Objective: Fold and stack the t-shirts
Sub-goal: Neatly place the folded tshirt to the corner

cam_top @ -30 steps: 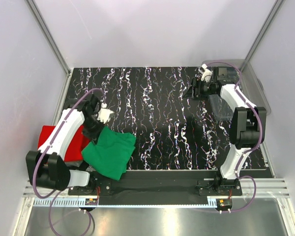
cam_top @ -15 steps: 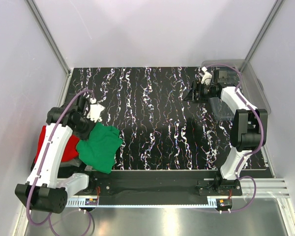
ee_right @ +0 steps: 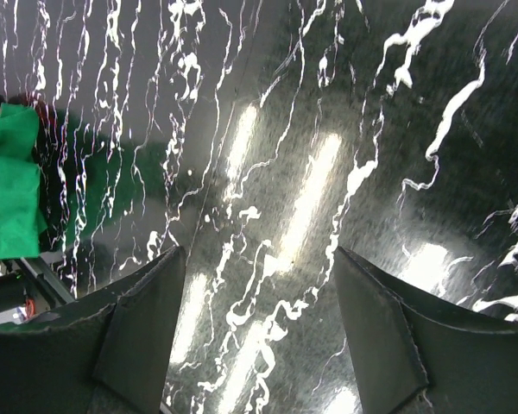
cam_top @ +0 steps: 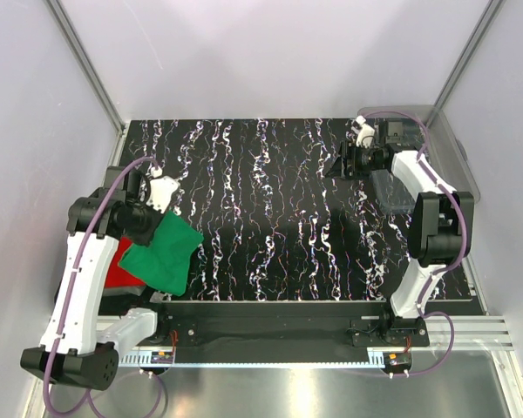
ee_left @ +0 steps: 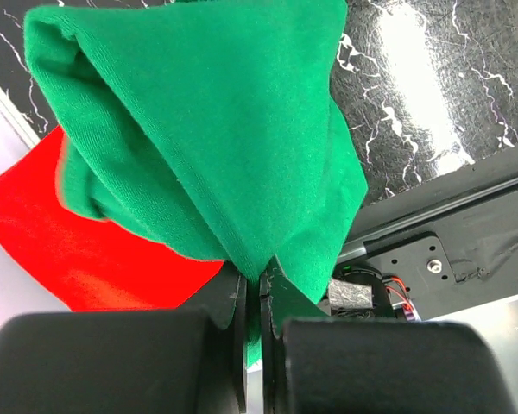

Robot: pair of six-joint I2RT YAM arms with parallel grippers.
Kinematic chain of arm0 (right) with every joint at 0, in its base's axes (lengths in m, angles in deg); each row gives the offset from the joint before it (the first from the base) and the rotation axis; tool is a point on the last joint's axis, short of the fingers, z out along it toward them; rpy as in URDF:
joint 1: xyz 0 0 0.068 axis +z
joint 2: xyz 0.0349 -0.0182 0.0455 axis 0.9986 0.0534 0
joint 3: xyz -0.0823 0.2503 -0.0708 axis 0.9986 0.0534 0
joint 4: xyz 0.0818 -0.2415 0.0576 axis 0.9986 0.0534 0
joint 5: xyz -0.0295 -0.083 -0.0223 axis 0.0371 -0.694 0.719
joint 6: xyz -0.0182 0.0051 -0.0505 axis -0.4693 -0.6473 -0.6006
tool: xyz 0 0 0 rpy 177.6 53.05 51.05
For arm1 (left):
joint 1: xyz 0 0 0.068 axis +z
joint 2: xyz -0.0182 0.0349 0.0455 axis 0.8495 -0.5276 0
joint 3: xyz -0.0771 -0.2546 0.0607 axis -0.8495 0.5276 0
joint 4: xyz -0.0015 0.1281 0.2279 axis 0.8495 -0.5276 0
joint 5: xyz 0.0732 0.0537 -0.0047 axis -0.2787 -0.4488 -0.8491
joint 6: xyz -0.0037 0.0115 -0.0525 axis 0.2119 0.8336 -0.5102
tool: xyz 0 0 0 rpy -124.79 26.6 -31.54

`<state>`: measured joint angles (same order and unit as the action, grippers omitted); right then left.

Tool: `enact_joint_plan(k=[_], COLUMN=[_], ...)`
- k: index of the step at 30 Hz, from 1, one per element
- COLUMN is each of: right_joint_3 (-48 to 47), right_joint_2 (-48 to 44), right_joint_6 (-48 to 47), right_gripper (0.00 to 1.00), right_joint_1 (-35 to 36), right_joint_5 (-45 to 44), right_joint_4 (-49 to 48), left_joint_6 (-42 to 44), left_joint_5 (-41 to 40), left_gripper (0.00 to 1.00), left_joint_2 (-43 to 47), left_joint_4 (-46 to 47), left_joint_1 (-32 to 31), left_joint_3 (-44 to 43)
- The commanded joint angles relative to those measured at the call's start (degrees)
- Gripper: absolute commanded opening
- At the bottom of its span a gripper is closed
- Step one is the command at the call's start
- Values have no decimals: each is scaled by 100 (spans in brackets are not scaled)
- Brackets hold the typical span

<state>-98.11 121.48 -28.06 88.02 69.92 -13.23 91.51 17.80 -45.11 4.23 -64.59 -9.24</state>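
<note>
The green t-shirt (cam_top: 161, 254) (ee_left: 216, 129) covers only part of the red one, so I should next move my left gripper to the left in the top view and down beside the wall.
The bright green t-shirt (cam_top: 161, 254) hangs bunched from my left gripper (cam_top: 150, 228), which is shut on a pinch of its cloth. In the left wrist view the green t-shirt (ee_left: 216, 129) drapes down from the left gripper (ee_left: 257, 278), over the red t-shirt (ee_left: 86, 250). The red t-shirt (cam_top: 118, 274) lies flat at the table's left front, partly hidden by the green one. My right gripper (cam_top: 340, 164) is at the far right of the table, open and holding nothing. In its wrist view the right gripper (ee_right: 259, 254) shows only bare table between its fingers, with the green t-shirt (ee_right: 9, 190) far off.
A clear plastic bin (cam_top: 440, 152) stands at the back right, beside the right arm, with a dark grey patch (cam_top: 388, 190) at its near side. The black marbled table (cam_top: 261, 209) spreads between the arms. The metal rail (cam_top: 270, 326) runs along the front edge.
My left arm has swung left and risen, carrying the green t-shirt off the table towards the red one. The right gripper has barely moved.
</note>
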Motion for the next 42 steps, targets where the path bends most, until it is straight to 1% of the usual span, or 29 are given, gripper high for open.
enact_joint_plan(k=[1, 3, 7, 13, 16, 17, 20, 23, 28, 31, 34, 37, 42], right_joint_3=[-422, -518, -642, -660, -616, -598, -511, -519, -651, -765, -827, -818, -774], right_joint_2=[85, 200, 367, 481, 508, 508, 516, 569, 692, 797, 850, 833, 780], right_joint_6=[-232, -153, -56, -100, -100, -109, -118, -153, -144, -100, -83, -83, -74], right_gripper=[76, 76, 75, 75, 75, 75, 75, 75, 75, 75, 75, 75, 75], right_joint_1=[24, 24, 59, 164, 182, 182, 182, 182, 182, 191, 217, 234, 243], right_joint_5=[64, 73, 99, 46, 38, 38, 29, 29, 46, 55, 55, 64, 55], right_joint_4=[61, 70, 61, 52, 17, 0, -18, -27, -27, -36, -53, -62, -71], left_joint_6=[-68, -33, 152, 433, 731, 802, 1118, 1408, 1751, 1927, 2138, 2445, 2911], left_joint_5=[-343, -799, -1056, -1241, -1285, -1276, -1180, -1171, -1188, -1259, -1276, -1285, -1294], left_gripper=[0, 0, 0, 0, 0, 0, 0, 0, 0, 0, 0, 0, 0], left_joint_2=[249, 372, 495, 74, -172, -294, -514, -655, -788, -823, -841, -893, -1042], left_joint_4=[-1058, -1049, -1031, -996, -935, -909, -891, -926, -1014, -979, -716, -382, 356], left_joint_1=[37, 37, 46, 230, 590, 843, 1292, 1609, 1900, 2041, 2365, 2953, 3631], left_joint_3=[-157, 27, 274, -164, -551, -761, -1104, -1350, -1633, -1528, -1247, -896, -377])
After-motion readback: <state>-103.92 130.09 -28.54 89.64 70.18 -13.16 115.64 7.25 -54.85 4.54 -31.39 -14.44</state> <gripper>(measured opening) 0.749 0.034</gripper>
